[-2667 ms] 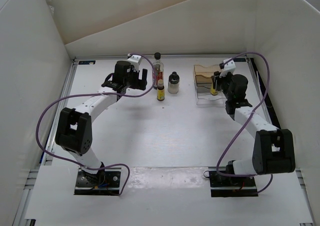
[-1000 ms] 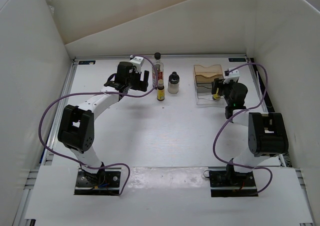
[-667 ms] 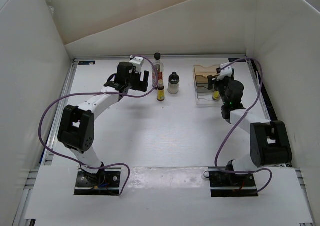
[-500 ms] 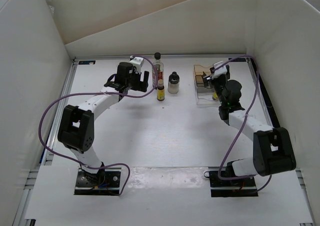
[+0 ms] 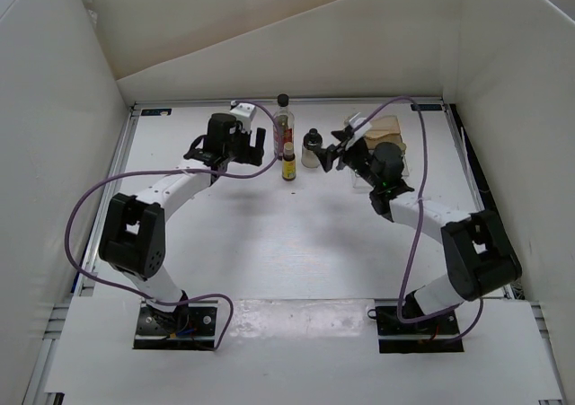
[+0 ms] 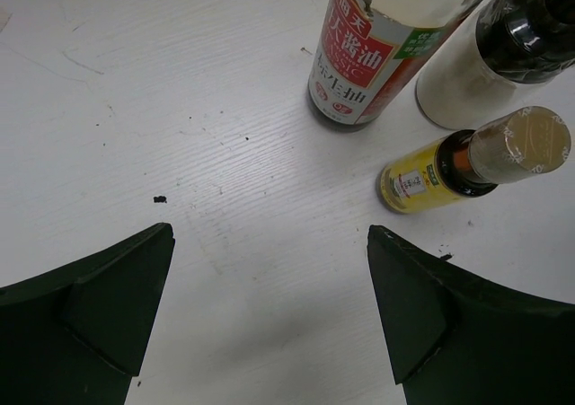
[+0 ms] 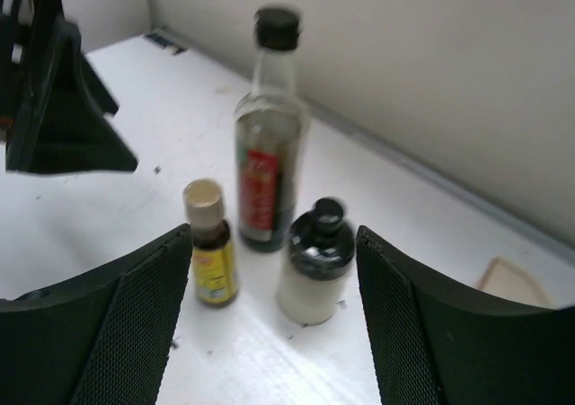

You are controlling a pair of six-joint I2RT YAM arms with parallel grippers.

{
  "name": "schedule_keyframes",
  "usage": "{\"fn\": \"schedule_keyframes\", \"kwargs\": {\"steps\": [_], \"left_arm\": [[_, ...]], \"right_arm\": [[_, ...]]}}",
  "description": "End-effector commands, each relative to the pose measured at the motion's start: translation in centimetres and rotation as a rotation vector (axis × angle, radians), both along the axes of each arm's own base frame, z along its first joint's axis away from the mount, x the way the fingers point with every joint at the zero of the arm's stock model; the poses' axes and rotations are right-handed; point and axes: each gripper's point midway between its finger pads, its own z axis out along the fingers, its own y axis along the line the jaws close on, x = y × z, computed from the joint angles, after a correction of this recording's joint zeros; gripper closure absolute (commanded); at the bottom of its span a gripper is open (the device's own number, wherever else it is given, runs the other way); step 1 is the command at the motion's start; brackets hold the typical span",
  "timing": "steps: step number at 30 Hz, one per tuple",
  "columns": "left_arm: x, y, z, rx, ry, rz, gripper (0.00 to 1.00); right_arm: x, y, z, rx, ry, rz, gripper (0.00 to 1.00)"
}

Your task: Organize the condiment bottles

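I need to move my right gripper to the left in the top view next, past the jar, to close on the yellow bottle's tan cap (image 5: 288, 147) (image 7: 204, 194), because both sides of the cap are free.
Three condiment bottles stand together at the back. The tall clear dark-red bottle (image 5: 283, 125) (image 6: 364, 59) (image 7: 268, 149) has a black cap. In front of it is a small yellow bottle (image 5: 288, 165) (image 6: 429, 179) (image 7: 214, 261). To their right sits a squat whitish jar (image 5: 312, 150) (image 6: 454, 82) (image 7: 313, 275) with a black cap. My left gripper (image 5: 260, 145) (image 6: 269, 279) is open just left of the tall bottle, holding nothing. Right of the jar, my right gripper (image 5: 334, 147) (image 7: 274, 236) is also open and faces it, with the jar ahead between its fingers, untouched.
A clear-and-tan rack (image 5: 388, 132) (image 7: 514, 284) stands at the back right, partly hidden behind my right arm. White walls enclose the table on three sides. The left gripper's dark fingers (image 7: 63, 127) show at the left of the right wrist view.
My right arm has swung left, away from the rack where a small yellow bottle stood, over to the squat jar. Its jaws opened wider. The left arm hardly moved.
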Motion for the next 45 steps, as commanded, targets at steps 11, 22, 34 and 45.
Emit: {"fn": "schedule_keyframes", "kwargs": {"steps": [11, 22, 34, 45], "left_arm": [[-0.7, 1.3, 2.6, -0.028, -0.070, 0.028, 0.00], [-0.4, 2.3, 2.5, -0.040, -0.067, 0.045, 0.00], [0.3, 2.7, 1.6, -0.044, -0.041, 0.050, 0.00], [0.7, 2.6, 1.4, -0.042, -0.033, 0.046, 0.00]], "right_arm": [[-3.2, 9.4, -3.4, -0.025, 0.101, 0.261, 0.24], [0.7, 12.0, -5.9, -0.087, 0.127, 0.252, 0.24], [3.2, 10.5, -5.6, -0.083, 0.122, 0.190, 0.24], [5.7, 10.8, -7.8, -0.072, 0.182, 0.183, 0.24]]}}
